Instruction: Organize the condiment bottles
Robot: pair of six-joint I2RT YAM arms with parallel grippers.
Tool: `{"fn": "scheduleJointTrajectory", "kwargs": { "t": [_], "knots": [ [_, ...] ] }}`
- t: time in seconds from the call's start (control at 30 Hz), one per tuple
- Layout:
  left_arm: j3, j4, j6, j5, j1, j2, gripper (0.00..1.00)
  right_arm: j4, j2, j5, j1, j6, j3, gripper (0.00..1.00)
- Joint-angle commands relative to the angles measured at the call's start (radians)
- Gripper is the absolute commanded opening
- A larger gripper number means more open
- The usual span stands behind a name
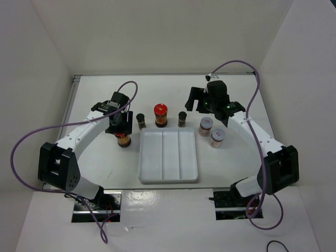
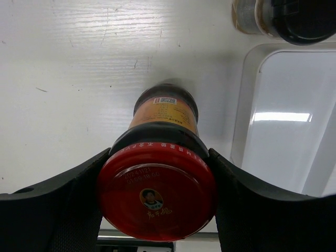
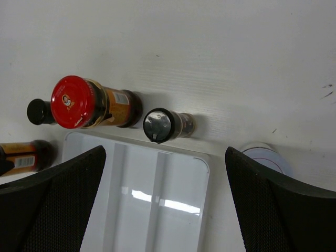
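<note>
My left gripper goes toward the right in the top view over the tray's closest section [image 1: 151, 157] [image 2: 289, 131] next and releases the red-capped jar there, since that section is empty.
My left gripper [image 1: 122, 130] is shut on a red-capped jar [image 1: 124, 140] just left of the white tray [image 1: 168, 176]. In the left wrist view the fingers [image 2: 63, 205] clamp its neck under the red cap [image 2: 157, 194]. I cannot tell whether its base touches the table. The second red-capped jar [image 1: 160, 115] stands behind the tray between two dark black-capped jars [image 1: 140, 121] [image 1: 182, 119]. Two pinkish jars [image 1: 206, 124] [image 1: 217, 137] stand right of the tray. My right gripper [image 1: 201, 100] is open and empty, above the tray's far right corner [image 3: 205, 160].
The three-section tray [image 3: 157, 210] holds nothing. In the right wrist view the standing red-capped jar [image 3: 73, 102], a dark jar [image 3: 160, 125] and a pale lid [image 3: 265, 157] lie beyond the tray. White walls enclose the table on three sides.
</note>
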Motion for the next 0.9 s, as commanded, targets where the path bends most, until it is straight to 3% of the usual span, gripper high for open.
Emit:
{"fn": "scheduleJointTrajectory", "kwargs": {
  "t": [0.0, 0.4, 0.87],
  "knots": [
    [0.098, -0.017, 0.025, 0.007, -0.003, -0.065, 0.49, 0.030, 0.018, -0.001, 0.019, 0.000, 0.042, 0.99],
    [0.222, -0.088, 0.053, 0.090, -0.079, -0.065, 0.44, 0.030, 0.070, 0.017, 0.041, 0.009, 0.072, 0.99],
    [0.362, -0.105, 0.043, 0.115, -0.274, 0.048, 0.43, -0.008, 0.090, 0.100, 0.041, 0.009, 0.127, 0.99]
  ]
}}
